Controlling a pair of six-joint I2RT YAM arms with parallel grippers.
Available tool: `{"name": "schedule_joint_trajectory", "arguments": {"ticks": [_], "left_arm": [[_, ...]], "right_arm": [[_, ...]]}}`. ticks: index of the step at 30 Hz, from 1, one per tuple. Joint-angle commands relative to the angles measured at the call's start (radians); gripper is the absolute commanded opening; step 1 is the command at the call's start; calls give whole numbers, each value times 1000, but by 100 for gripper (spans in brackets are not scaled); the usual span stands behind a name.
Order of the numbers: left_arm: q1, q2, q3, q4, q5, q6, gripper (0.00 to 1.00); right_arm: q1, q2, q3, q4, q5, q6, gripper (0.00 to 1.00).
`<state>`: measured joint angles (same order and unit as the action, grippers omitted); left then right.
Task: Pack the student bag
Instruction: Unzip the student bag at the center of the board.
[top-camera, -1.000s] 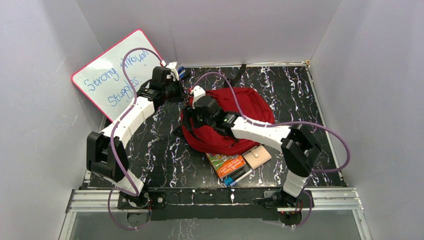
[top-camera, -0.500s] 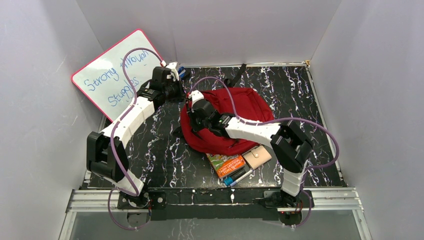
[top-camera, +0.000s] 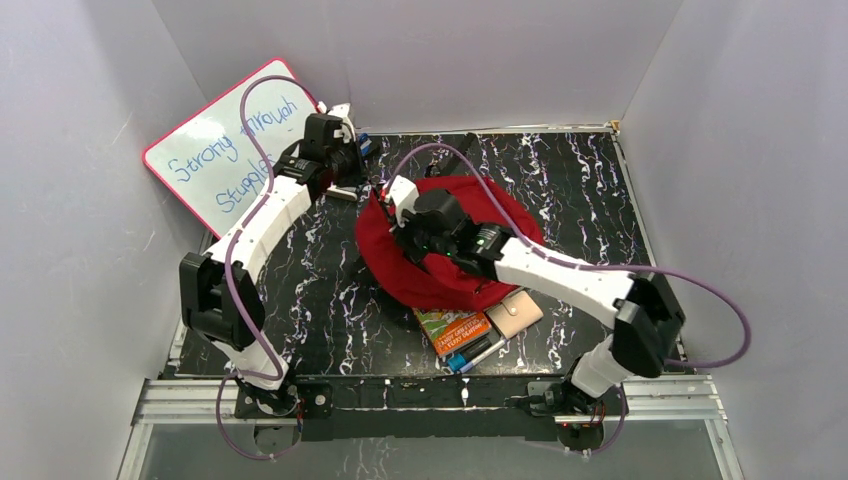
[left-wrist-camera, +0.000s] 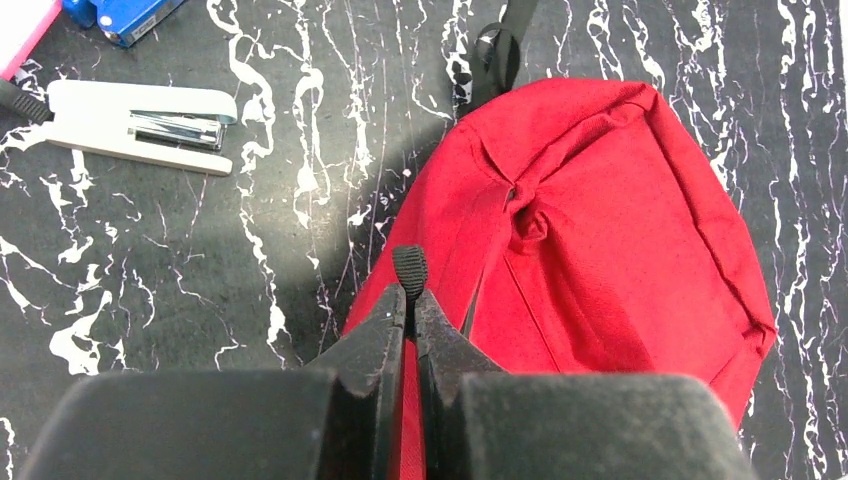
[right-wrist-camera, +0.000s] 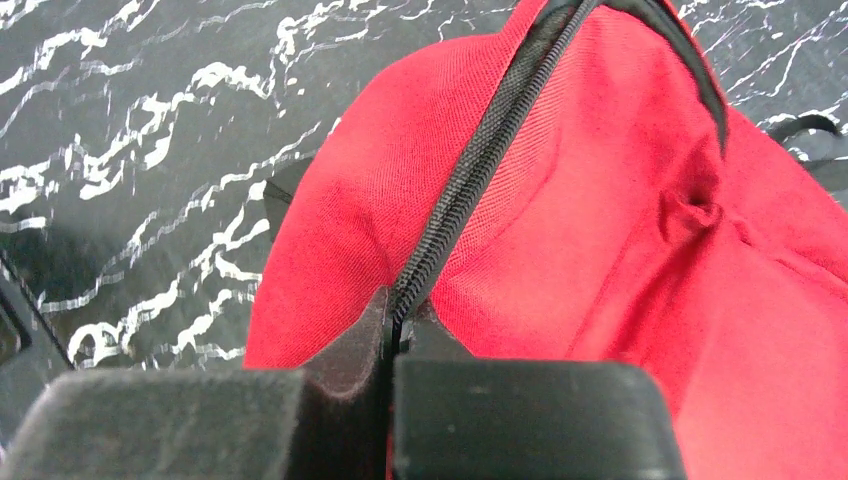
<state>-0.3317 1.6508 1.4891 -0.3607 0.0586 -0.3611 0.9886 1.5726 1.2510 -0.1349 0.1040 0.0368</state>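
Observation:
The bag's red middle lies right of my right gripper in the top view, so with the tab held I will pull the zipper line (right-wrist-camera: 480, 170) there and release it.
The student bag (top-camera: 505, 215), a dark-red fabric backpack, lies in the middle of the black marbled table. My left gripper (left-wrist-camera: 410, 297) is at its far-left corner, shut on a short black webbing tab (left-wrist-camera: 410, 266) that sticks up from the bag's edge (left-wrist-camera: 600, 240). My right gripper (right-wrist-camera: 398, 322) reaches over the bag from the right and is shut on the black zipper line (right-wrist-camera: 480, 170) that runs across the red fabric (right-wrist-camera: 620, 270). The fabric is bunched and puckered between the two grippers. Both arms hide part of the bag in the top view.
A white stapler (left-wrist-camera: 140, 112) and a blue box (left-wrist-camera: 125, 15) lie on the table left of the bag. A pink-framed whiteboard (top-camera: 225, 150) leans at the back left. An orange booklet (top-camera: 452, 327), a beige wallet (top-camera: 515, 312) and markers (top-camera: 475, 352) lie in front of the bag.
My right gripper has closed from open onto the zipper, and its elbow has swung out to the right. The bag's left side has bunched up. The left gripper has stayed shut.

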Motion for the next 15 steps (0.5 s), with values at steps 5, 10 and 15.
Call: {"name": "schedule_joint_trajectory", "arguments": {"ticks": [5, 10, 15], "left_arm": [[44, 14, 33, 0, -60, 1, 0], [59, 10, 3, 3, -67, 2, 0], [74, 1, -23, 8, -73, 2, 0]], "right_arm": [[7, -242, -62, -236, -135, -218, 0], [5, -323, -62, -370, -35, -225, 0], [5, -321, -30, -552, 72, -209, 0]]}}
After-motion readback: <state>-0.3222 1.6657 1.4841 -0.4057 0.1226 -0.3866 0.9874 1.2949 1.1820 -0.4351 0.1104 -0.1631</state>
